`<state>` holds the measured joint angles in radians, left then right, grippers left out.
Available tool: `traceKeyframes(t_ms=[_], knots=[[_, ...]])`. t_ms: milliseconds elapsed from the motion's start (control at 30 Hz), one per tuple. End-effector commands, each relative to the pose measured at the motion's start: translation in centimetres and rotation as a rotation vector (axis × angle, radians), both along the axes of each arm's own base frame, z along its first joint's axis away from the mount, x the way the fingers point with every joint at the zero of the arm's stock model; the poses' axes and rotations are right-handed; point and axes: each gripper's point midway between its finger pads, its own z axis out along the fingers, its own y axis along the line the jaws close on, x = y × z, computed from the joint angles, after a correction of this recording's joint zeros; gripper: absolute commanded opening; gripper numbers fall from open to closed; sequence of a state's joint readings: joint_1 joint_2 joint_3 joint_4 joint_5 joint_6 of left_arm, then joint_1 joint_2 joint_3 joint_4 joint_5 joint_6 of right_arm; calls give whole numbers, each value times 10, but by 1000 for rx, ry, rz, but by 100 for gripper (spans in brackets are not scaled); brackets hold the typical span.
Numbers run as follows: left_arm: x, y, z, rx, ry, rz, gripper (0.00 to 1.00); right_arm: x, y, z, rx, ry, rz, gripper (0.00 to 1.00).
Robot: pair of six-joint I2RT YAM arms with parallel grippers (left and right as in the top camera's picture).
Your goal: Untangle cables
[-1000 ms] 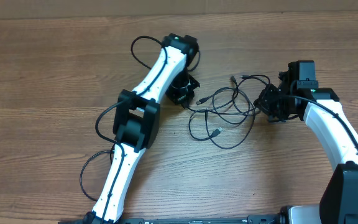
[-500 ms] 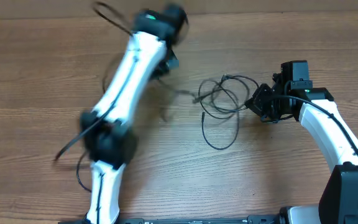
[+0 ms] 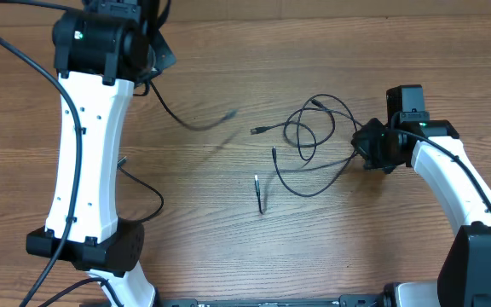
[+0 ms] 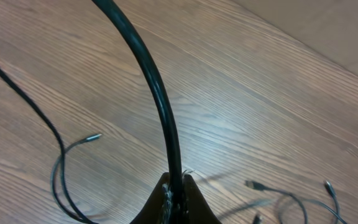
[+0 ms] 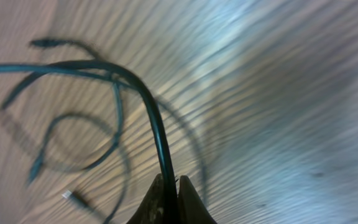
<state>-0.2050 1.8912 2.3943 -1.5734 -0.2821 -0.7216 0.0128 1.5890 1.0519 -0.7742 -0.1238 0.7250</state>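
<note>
Next, my left gripper will go to the left in the overhead view and down to release its cable, since open tabletop lies below it on that side.
The cables are thin black cords, now lying mostly apart. My left gripper [image 3: 160,53] is raised at the far left and shut on one cable [image 3: 196,125], which hangs down with its plug tip free. In the left wrist view the jaws [image 4: 174,194] pinch that cable [image 4: 160,106]. My right gripper [image 3: 365,145] is low at the right and shut on a looped cable [image 3: 314,128]. The right wrist view shows its jaws [image 5: 169,190] closed on this cable [image 5: 148,106]. The hooked plug end of a longer cable from the right bundle lies in the middle.
The wooden table [image 3: 382,247] carries only the cables. The left arm's white link [image 3: 88,145] stands tall over the left side, with its thick black wires looping beside it. The right arm's white link [image 3: 454,175] crosses the right side.
My left arm has swung up and far to the left, pulling one cable out of the bundle. The bundle has spread into separate strands. My right gripper has stayed nearly in place.
</note>
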Motion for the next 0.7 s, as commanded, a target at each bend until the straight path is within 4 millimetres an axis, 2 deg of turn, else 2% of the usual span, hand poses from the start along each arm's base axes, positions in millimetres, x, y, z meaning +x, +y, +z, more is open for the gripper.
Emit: traceKeyframes(t_ms=[0,67,200,233,267,367,467,567,600,667], knots=[[1,18,0,37,4,21,4,0,-36,-2,-133,-1,-53,4],[2,24,1,36,1,37,4,1,-45,-2,-144,-9,-44,9],[3,32,2,51,-6,56,4,2,-61,-1,-164,-19,-36,31],[3,31,2,50,-6,55,4,3,-64,-1,-164,-21,-45,43],[3,30,2,42,-5,51,4,3,-68,-1,-158,-23,-56,61],[4,28,-1,37,2,45,4,1,-62,-1,-109,-20,-49,77],[18,34,2,122,-22,-10,4,-5,-38,0,18,-6,17,82],[62,40,21,357,-108,-252,4,-17,-24,-1,77,32,81,82],[79,50,39,447,-172,-276,4,-22,-22,-2,86,54,85,82],[92,71,72,503,-292,-195,4,-28,-22,-3,90,79,85,82]])
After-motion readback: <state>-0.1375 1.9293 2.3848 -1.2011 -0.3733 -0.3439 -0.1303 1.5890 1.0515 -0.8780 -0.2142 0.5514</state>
